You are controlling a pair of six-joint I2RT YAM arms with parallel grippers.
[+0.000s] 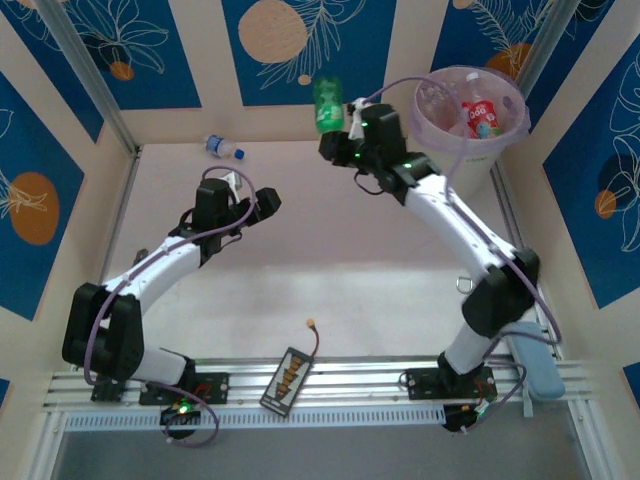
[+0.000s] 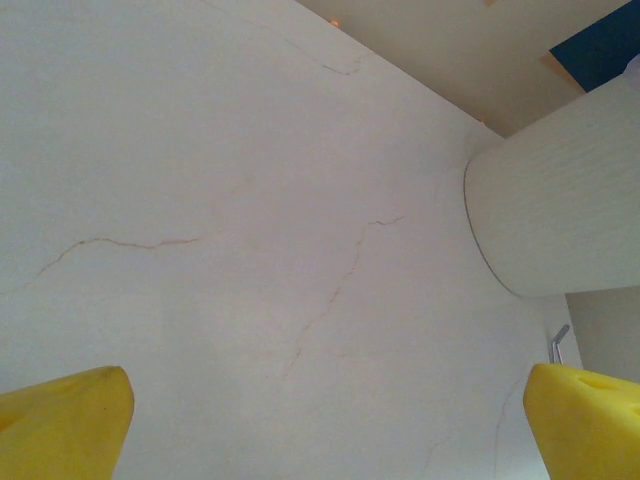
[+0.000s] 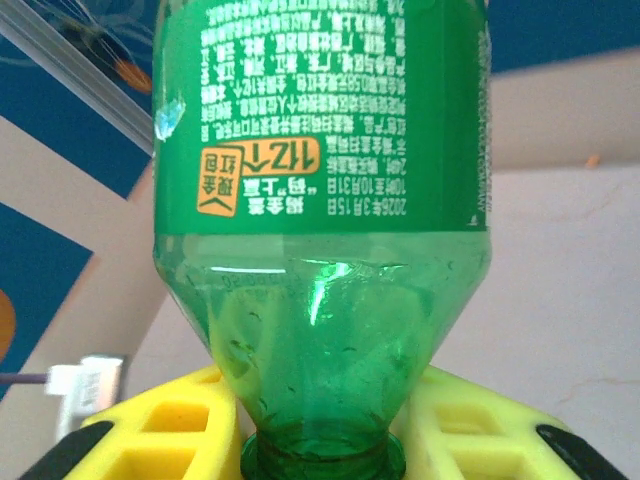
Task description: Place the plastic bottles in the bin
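The green bottle (image 1: 327,104) should next swing across in my right gripper to the opening of the bin and be released there, since bottles already lie inside the bin.
My right gripper (image 1: 334,141) is shut on the neck of a green plastic bottle (image 1: 327,104), which it holds above the table's far edge, left of the bin (image 1: 468,165). In the right wrist view the green bottle (image 3: 320,150) stands mouth down, with its neck between the yellow fingers (image 3: 170,425) of that gripper (image 3: 322,452). The bin is a white bucket with a pale lilac liner and has red-labelled bottles (image 1: 481,118) inside. A clear blue-capped bottle (image 1: 224,148) lies at the far left of the table. My left gripper (image 1: 262,205) hangs open over the table's middle, its fingertips (image 2: 60,425) wide apart.
The bin's white wall (image 2: 560,200) shows at the right of the left wrist view. A small black device with an orange cable (image 1: 288,378) lies at the near rail. Metal tongs lie on the table near the right arm, with one handle loop showing. Patterned walls close in the table.
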